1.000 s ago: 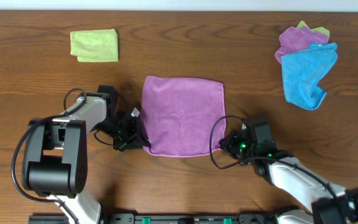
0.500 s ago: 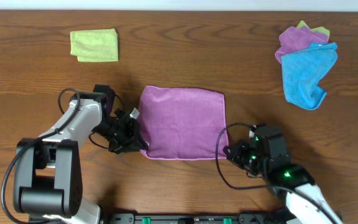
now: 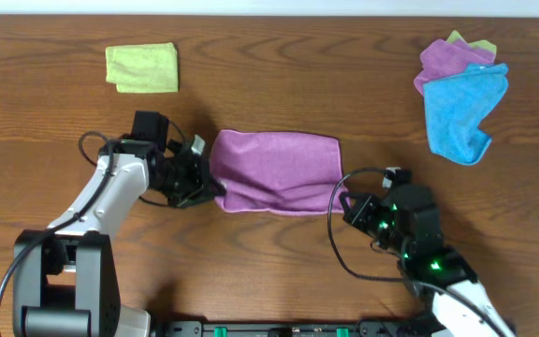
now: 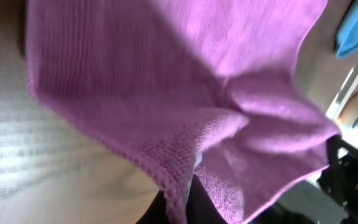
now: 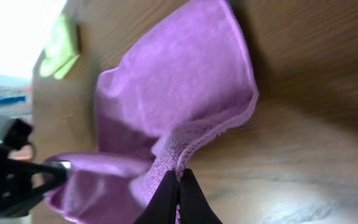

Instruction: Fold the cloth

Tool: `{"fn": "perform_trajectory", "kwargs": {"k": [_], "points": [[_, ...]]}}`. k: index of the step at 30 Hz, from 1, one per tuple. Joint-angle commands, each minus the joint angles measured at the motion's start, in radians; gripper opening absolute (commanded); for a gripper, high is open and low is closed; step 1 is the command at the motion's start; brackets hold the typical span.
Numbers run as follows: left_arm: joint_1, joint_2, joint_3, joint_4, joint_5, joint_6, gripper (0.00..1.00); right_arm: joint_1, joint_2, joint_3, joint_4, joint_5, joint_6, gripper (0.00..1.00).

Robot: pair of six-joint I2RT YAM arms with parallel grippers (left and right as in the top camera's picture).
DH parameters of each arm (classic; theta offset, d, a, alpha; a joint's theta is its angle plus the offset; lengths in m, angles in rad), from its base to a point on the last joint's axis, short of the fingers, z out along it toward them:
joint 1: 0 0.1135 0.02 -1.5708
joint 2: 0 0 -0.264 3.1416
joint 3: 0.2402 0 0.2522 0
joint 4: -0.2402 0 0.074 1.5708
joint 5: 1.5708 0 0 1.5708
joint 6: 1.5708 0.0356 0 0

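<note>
The cloth's far corner (image 3: 337, 140) (image 5: 220, 4) lies flat outward of and below my right gripper. The right gripper carries the cloth's near corner outward next, lowers it there and releases it.
The purple cloth (image 3: 277, 170) lies mid-table, its near edge lifted and curling toward the far edge. My left gripper (image 3: 211, 186) is shut on the cloth's near left corner; in the left wrist view the cloth (image 4: 185, 93) drapes over the fingers (image 4: 182, 202). My right gripper (image 3: 342, 201) is shut on the near right corner; in the right wrist view the cloth (image 5: 173, 106) hangs from the closed fingertips (image 5: 179, 180) just above the wood.
A folded yellow-green cloth (image 3: 142, 68) lies at the far left. A pile of blue (image 3: 461, 112), purple and green cloths (image 3: 449, 58) sits at the far right. The left arm's fingers show in the right wrist view (image 5: 17, 171).
Both grippers have lifted the cloth's near edge and carried it toward the far edge. The visible cloth has shrunk from a square to a shorter, still broad rectangle.
</note>
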Motion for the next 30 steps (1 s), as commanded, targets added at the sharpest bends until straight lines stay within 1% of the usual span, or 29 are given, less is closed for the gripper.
{"fn": "perform_trajectory", "kwargs": {"k": [1,5,9,15,18,22,30], "points": [[0.002,-0.015,0.002,0.066,-0.042,-0.107,0.06,0.008,0.074,0.058,0.004,0.069,-0.067,0.01],[0.002,-0.014,0.002,0.187,-0.068,-0.174,0.06,0.007,0.196,0.155,0.004,0.118,-0.151,0.02],[0.002,-0.013,0.002,0.285,-0.109,-0.227,0.06,-0.002,0.327,0.259,0.004,0.125,-0.239,0.02],[0.0,-0.008,0.002,0.373,-0.202,-0.229,0.06,-0.012,0.484,0.37,0.02,0.151,-0.339,0.01],[0.0,0.013,0.002,0.433,-0.213,-0.229,0.06,-0.019,0.55,0.411,0.039,0.151,-0.368,0.02],[0.0,0.07,0.002,0.51,-0.22,-0.238,0.06,-0.021,0.603,0.447,0.05,0.177,-0.4,0.02],[0.0,0.185,0.002,0.641,-0.22,-0.245,0.06,-0.026,0.661,0.454,0.079,0.23,-0.435,0.02]]}}
